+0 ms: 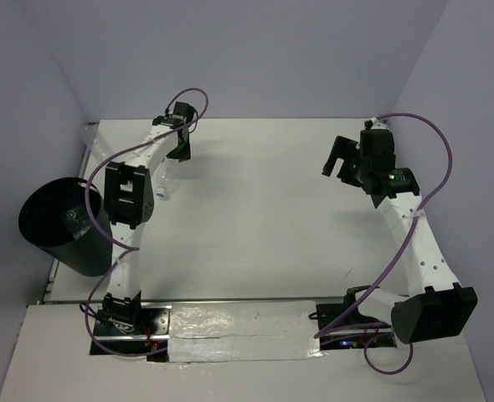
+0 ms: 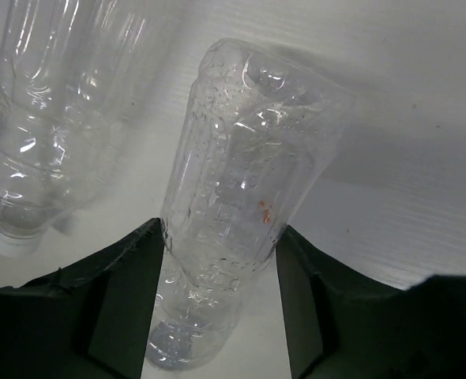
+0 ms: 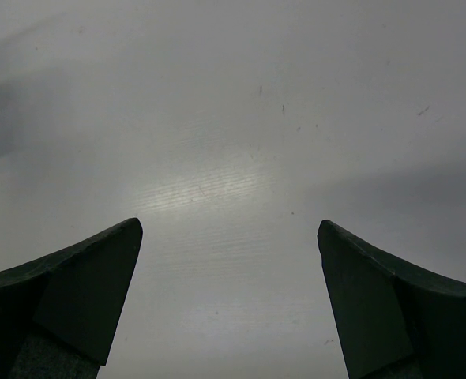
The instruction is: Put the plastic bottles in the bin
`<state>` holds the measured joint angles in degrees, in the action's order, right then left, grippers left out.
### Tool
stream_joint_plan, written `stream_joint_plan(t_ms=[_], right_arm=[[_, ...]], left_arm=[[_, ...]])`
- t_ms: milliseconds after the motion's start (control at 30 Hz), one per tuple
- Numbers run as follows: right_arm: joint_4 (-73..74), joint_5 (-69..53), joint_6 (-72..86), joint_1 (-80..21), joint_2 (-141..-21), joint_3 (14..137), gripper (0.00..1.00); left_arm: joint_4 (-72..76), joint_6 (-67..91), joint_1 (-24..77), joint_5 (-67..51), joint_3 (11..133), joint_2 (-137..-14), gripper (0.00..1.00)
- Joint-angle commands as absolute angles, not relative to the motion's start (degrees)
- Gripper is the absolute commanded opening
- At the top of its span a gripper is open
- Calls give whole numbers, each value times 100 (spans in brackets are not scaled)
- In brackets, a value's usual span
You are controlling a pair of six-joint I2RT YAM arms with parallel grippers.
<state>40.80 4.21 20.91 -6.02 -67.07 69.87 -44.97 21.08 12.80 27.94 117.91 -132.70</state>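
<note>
The crinkled bottle, clasped by both fingers, goes up with my left gripper next, swings left in the top view over the bin's opening point(image 1: 59, 211) and gets released.
A clear crinkled plastic bottle point(image 2: 245, 181) lies on the white table between the fingers of my left gripper point(image 2: 221, 230). Both black fingers touch its sides, so the gripper is shut on it. A second clear bottle point(image 2: 47, 118) with a white cap lies just to its left, apart from the fingers. In the top view my left gripper point(image 1: 180, 151) points down at the far left of the table, with a clear bottle point(image 1: 167, 182) beside it. The black bin point(image 1: 63, 224) stands on the table at its left edge. My right gripper point(image 3: 229, 237) hangs open over bare table at the far right point(image 1: 339, 159).
Purple cables loop along both arms. The table's left edge point(image 1: 86, 193) borders the bin. A taped strip point(image 1: 247, 331) runs between the arm bases at the near edge. Purple-grey walls close in the back and sides.
</note>
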Motion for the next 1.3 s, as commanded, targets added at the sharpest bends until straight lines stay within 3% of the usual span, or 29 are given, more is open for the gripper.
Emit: stream_joint_plan(t_ms=[0, 233, 467, 733, 1000, 1100, 1200, 1233, 1267], right_arm=[[4104, 519, 2039, -633, -6697, 7286, 100], [3947, 510, 2065, -633, -6583, 7252, 100], [3761, 291, 2109, -642, -6591, 7163, 100], [3815, 255, 2004, -694, -6566, 7128, 100], [3797, 106, 2030, -773, -6732, 7127, 100], [3788, 123, 2021, -808, -6750, 7172, 100], [3779, 105, 2021, -835, -6767, 7154, 100], [3771, 88, 2021, -835, -6776, 7137, 100], [3762, 44, 2013, -835, -6776, 7119, 100]], left_arm=[[-4561, 1943, 1248, 2497, 12111, -12545, 44], [-5344, 1556, 1239, 2329, 13140, -10840, 45], [-4132, 1125, 1090, 3092, 11131, -7818, 53], [-3675, 1836, 748, 5824, 8863, -6207, 57], [-3515, 2504, 414, 6240, 7700, -5379, 59], [-3831, 2838, 352, 6425, 7498, -5309, 64], [-3867, 2909, 299, 6329, 7339, -5177, 93], [-3858, 2857, 299, 6285, 7330, -5133, 99], [-3832, 2796, 290, 6180, 7330, -5133, 99]])
